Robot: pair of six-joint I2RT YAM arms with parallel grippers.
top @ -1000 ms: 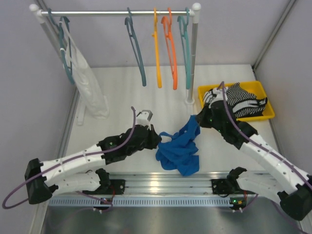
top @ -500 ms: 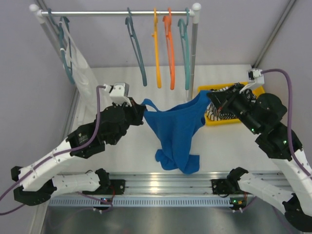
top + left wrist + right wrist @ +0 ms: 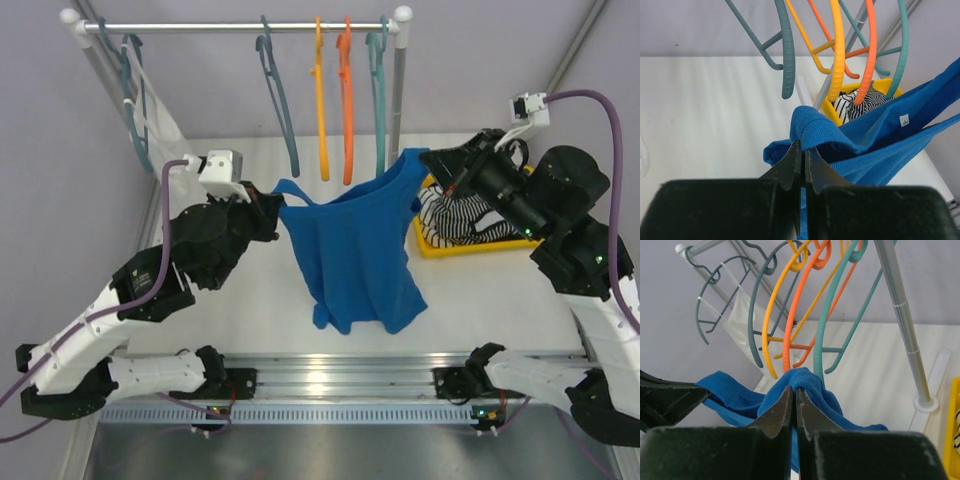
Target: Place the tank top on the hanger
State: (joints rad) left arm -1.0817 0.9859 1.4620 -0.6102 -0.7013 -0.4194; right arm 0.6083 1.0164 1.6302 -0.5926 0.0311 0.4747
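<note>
Next, my left gripper lowers back and releases the strap on the bare tabletop by the metal edge [image 3: 299, 331], since that lies below and nearer my base.
The blue tank top [image 3: 355, 250] hangs spread between my two grippers, its hem low over the table. My left gripper [image 3: 275, 205] is shut on its left shoulder strap, as the left wrist view shows [image 3: 802, 145]. My right gripper [image 3: 425, 160] is shut on the right strap, seen in the right wrist view [image 3: 794, 387]. The dark slate-teal hanger [image 3: 280, 100] hangs on the rail just behind the top's left strap. It also shows in the left wrist view [image 3: 786, 50] and in the right wrist view [image 3: 756, 315].
Yellow [image 3: 322, 100], orange [image 3: 347, 100] and teal-green [image 3: 380, 100] hangers hang right of the slate one. The rack post [image 3: 397, 100] stands behind the right strap. A white garment [image 3: 160, 115] hangs at the rail's left. A yellow tray [image 3: 470, 248] holds a striped garment [image 3: 465, 215].
Both grippers have risen and moved back toward the rack. The tank top has come up off the table and now hangs spread out between them.
</note>
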